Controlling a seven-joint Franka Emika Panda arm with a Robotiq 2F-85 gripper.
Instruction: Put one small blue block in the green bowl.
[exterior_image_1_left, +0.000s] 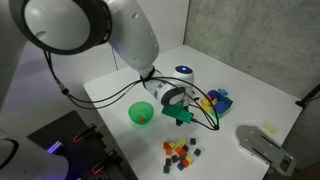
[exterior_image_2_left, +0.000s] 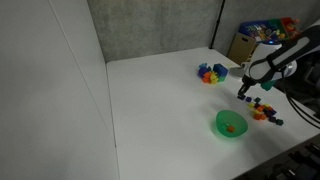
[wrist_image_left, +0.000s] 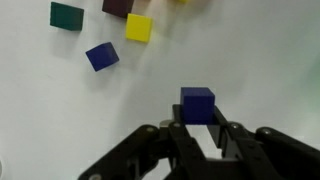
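My gripper moves toward the right in the wrist view next, over the inside of the green bowl (exterior_image_1_left: 134, 109). It lets go of the blue block there, since the block hangs outside the bowl's rim.
My gripper (wrist_image_left: 198, 128) is shut on a small blue block (wrist_image_left: 197, 103), held between the fingertips above the white table. In both exterior views the gripper (exterior_image_1_left: 181, 116) (exterior_image_2_left: 243, 94) hangs between the larger coloured blocks and the scattered small blocks (exterior_image_1_left: 180, 152) (exterior_image_2_left: 265, 110), with the green bowl off to one side. The bowl holds a small orange piece. In the wrist view another blue block (wrist_image_left: 101, 56), a yellow block (wrist_image_left: 139, 27) and a green block (wrist_image_left: 67, 15) lie on the table below.
A pile of larger coloured blocks (exterior_image_1_left: 216, 100) (exterior_image_2_left: 210, 73) lies behind the gripper. A grey device (exterior_image_1_left: 262, 145) sits at the table corner. A box of toys (exterior_image_2_left: 262, 36) stands beyond the table edge.
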